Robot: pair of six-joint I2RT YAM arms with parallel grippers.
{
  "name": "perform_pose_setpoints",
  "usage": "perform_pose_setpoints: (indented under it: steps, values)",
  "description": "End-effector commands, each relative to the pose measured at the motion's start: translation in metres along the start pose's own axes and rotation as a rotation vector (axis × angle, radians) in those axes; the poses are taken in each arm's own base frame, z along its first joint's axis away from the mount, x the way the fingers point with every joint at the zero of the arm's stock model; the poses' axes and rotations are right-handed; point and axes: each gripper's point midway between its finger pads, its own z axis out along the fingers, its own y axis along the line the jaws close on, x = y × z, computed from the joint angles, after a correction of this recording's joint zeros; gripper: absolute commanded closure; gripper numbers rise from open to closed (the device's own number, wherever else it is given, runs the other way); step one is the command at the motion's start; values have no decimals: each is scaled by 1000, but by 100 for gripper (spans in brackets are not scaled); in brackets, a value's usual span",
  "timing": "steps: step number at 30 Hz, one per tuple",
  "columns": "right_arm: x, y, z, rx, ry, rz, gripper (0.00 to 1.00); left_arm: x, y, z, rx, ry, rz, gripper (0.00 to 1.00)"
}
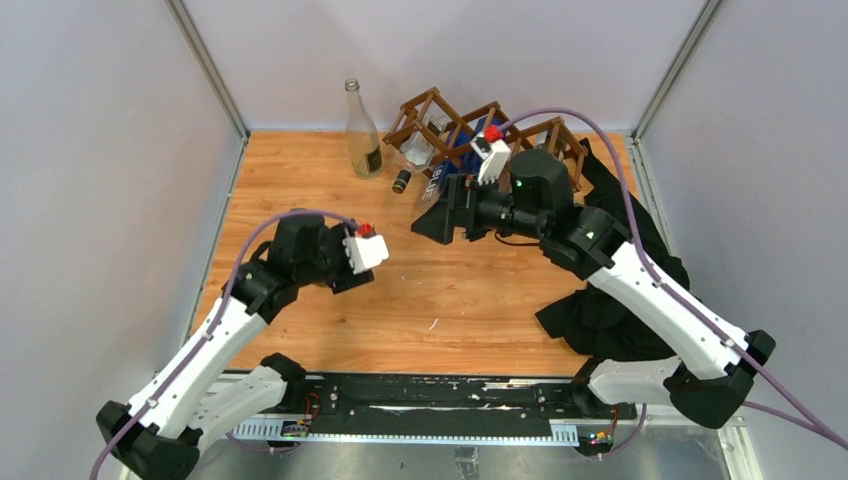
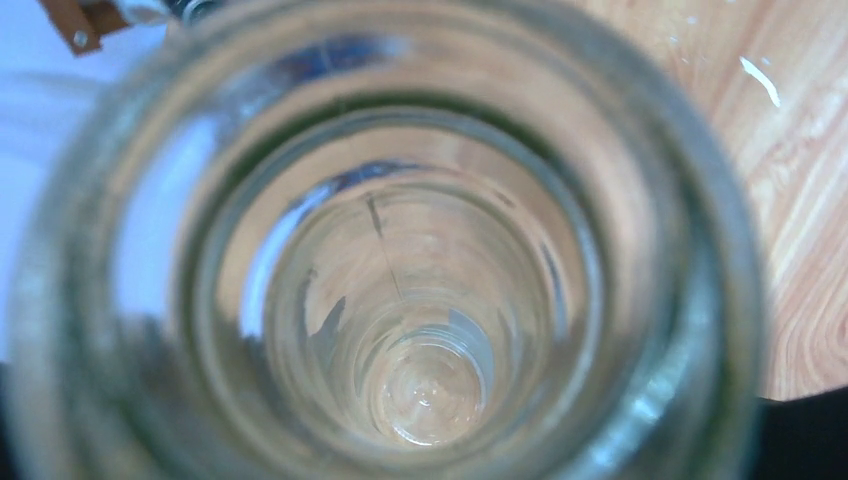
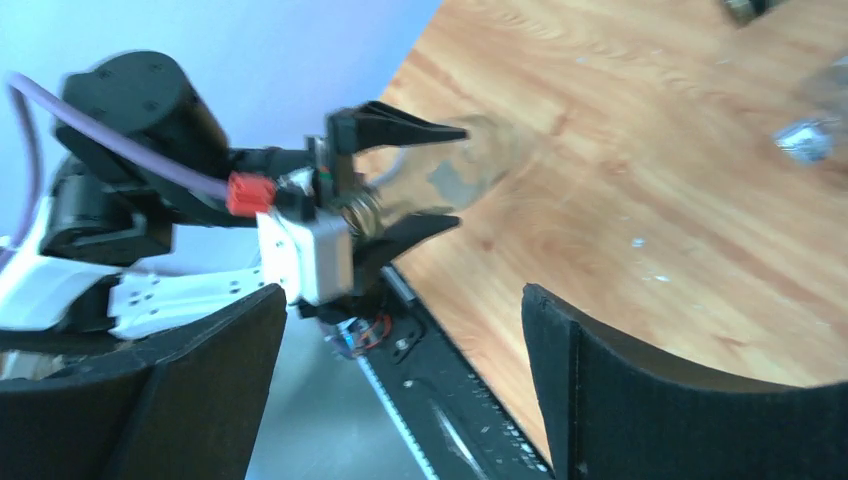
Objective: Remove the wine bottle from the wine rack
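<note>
The glass bottle moves outward and down with my left gripper next and is released, since bare tabletop (image 1: 326,176) beside the upright bottle lies outward of it.
The brown wooden wine rack (image 1: 480,125) stands at the back of the table. A clear bottle (image 1: 415,155) lies in one of its left cells, its dark-capped neck pointing out over the table. My left gripper (image 1: 345,278) is shut on a clear glass bottle (image 2: 420,300), which fills the left wrist view end-on. The right wrist view shows that gripper (image 3: 452,175) with the glass (image 3: 480,155) between its jaws above the table. My right gripper (image 1: 440,210) is open and empty in front of the rack; its black fingers (image 3: 620,390) stand wide apart.
Another clear bottle (image 1: 362,135) with a dark label stands upright left of the rack. A blue-labelled object (image 1: 445,178) sits at the rack's front. A black cloth (image 1: 620,290) lies over the table's right side. Grey walls enclose the wooden table (image 1: 470,300).
</note>
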Motion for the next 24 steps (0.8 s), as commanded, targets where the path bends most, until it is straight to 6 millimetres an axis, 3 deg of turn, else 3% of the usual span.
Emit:
perform_pose_setpoints:
  steps: [1,9,16,24]
  values:
    - [-8,-41,-19,157,-30,-26,7,-48,90,-18,-263,-99,-139,100]
    - [-28,-72,-36,265,-85,-17,3,-42,165,-11,-324,-65,-376,100]
    - [-44,-98,-40,337,-118,11,1,-12,238,-10,-411,-5,-508,100]
    - [-51,-119,-36,383,-121,35,0,21,292,-1,-512,-75,-608,100]
